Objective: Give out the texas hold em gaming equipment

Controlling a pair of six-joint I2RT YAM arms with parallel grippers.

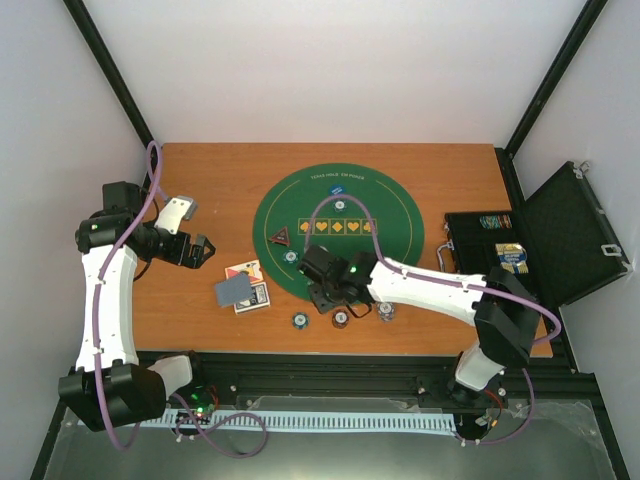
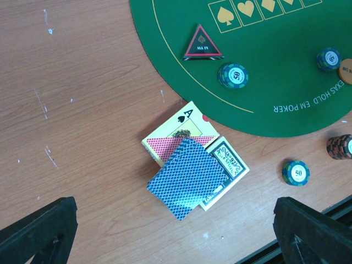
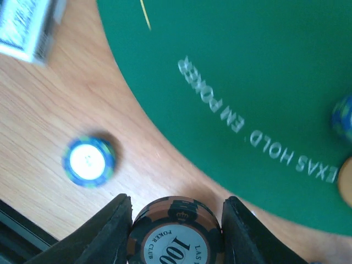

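My right gripper moves the stack [image 3: 175, 242] outward and down next, onto bare green between the triangular marker [image 2: 203, 44], teal chip and printed spade.
A grey-blue-backed deck [image 2: 190, 179] lies on the wood on top of two card boxes, and shows in the top view [image 1: 234, 291]. My left gripper [image 2: 175, 220] hangs open above and left of it [image 1: 197, 251], holding nothing. My right gripper [image 3: 176, 220] is shut on a brown "100" chip stack [image 3: 175, 242] at the mat's near edge [image 1: 340, 318]. A teal chip [image 3: 88, 161] lies on the wood beside it. The black-red triangular marker [image 2: 203, 44] and another teal chip [image 2: 232, 75] sit on the green mat [image 2: 286, 88].
A red-and-yellow card box [image 2: 181, 132] and a green-printed one [image 2: 228, 162] lie under the deck. A grey-white chip [image 1: 386, 312] lies right of the right gripper. The open black case [image 1: 560, 240] stands at the right with card packs inside.
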